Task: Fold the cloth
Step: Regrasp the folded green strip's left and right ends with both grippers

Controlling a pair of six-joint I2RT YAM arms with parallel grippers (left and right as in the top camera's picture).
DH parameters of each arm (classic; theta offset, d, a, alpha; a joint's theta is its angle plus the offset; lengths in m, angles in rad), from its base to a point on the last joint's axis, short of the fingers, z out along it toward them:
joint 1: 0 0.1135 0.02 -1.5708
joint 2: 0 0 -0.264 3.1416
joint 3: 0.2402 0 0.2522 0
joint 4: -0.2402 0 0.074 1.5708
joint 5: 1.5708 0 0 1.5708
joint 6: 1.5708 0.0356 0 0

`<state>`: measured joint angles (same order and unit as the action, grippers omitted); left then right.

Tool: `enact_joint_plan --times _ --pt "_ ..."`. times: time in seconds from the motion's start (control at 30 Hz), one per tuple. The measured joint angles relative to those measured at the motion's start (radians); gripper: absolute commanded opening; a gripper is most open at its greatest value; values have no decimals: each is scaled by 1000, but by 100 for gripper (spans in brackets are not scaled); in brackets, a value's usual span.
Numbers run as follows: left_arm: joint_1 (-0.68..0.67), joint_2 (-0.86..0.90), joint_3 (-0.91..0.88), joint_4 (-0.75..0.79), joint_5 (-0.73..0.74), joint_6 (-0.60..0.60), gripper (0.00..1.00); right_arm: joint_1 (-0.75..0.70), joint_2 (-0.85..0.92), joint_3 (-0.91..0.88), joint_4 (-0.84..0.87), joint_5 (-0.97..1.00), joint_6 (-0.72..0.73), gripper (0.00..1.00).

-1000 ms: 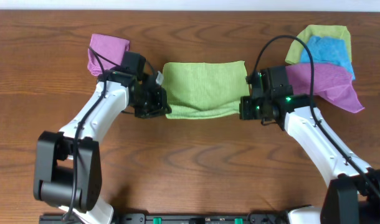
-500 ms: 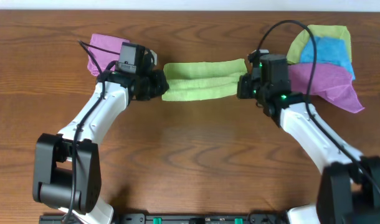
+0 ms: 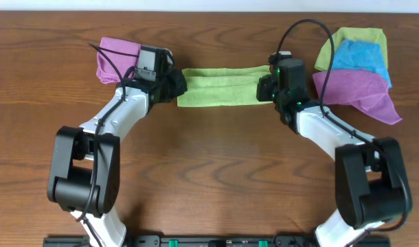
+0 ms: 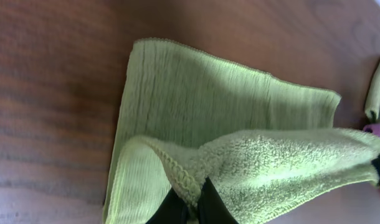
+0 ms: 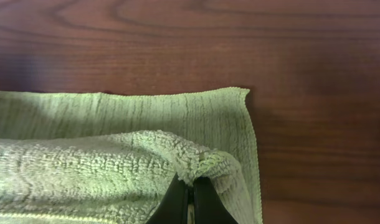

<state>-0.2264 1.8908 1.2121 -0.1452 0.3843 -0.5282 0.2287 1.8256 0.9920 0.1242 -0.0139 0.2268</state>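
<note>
Next, my left gripper lowers and moves outward toward the far edge of the cloth's flat lower layer (image 3: 191,71) (image 4: 168,46) to release the hem, since a piece of cloth there lies uncovered.
The lime-green cloth (image 3: 220,86) lies across the far middle of the table as a narrow folded band. My left gripper (image 3: 176,84) is shut on its left end and my right gripper (image 3: 266,86) is shut on its right end. In the left wrist view the fingers (image 4: 195,205) pinch the stitched hem of the cloth (image 4: 196,112), with the upper layer draped over the flat lower layer. In the right wrist view the fingers (image 5: 190,198) pinch a corner of the upper layer of the cloth (image 5: 115,124) above the flat layer.
A purple cloth (image 3: 117,56) lies at the far left behind my left arm. At the far right lies a pile of a green cloth (image 3: 360,38), a blue cloth (image 3: 364,56) and a purple cloth (image 3: 364,92). The wooden table (image 3: 216,178) extends toward the front.
Both grippers have carried the near edge of the cloth away toward the far edge. The cloth went from a wide rectangle to a narrow band.
</note>
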Motion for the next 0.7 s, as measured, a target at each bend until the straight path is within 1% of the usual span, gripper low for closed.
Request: enact_joint_plan --times 0.23,0.5,0.7 --pt "-6 41 0 74 -20 -5 6 3 60 11 48 33 -11 1" --pt "-6 117 0 171 -26 -25 6 3 161 74 56 61 -53 1" --pt "-6 143 0 199 -31 -26 6 3 187 92 100 76 -72 1"
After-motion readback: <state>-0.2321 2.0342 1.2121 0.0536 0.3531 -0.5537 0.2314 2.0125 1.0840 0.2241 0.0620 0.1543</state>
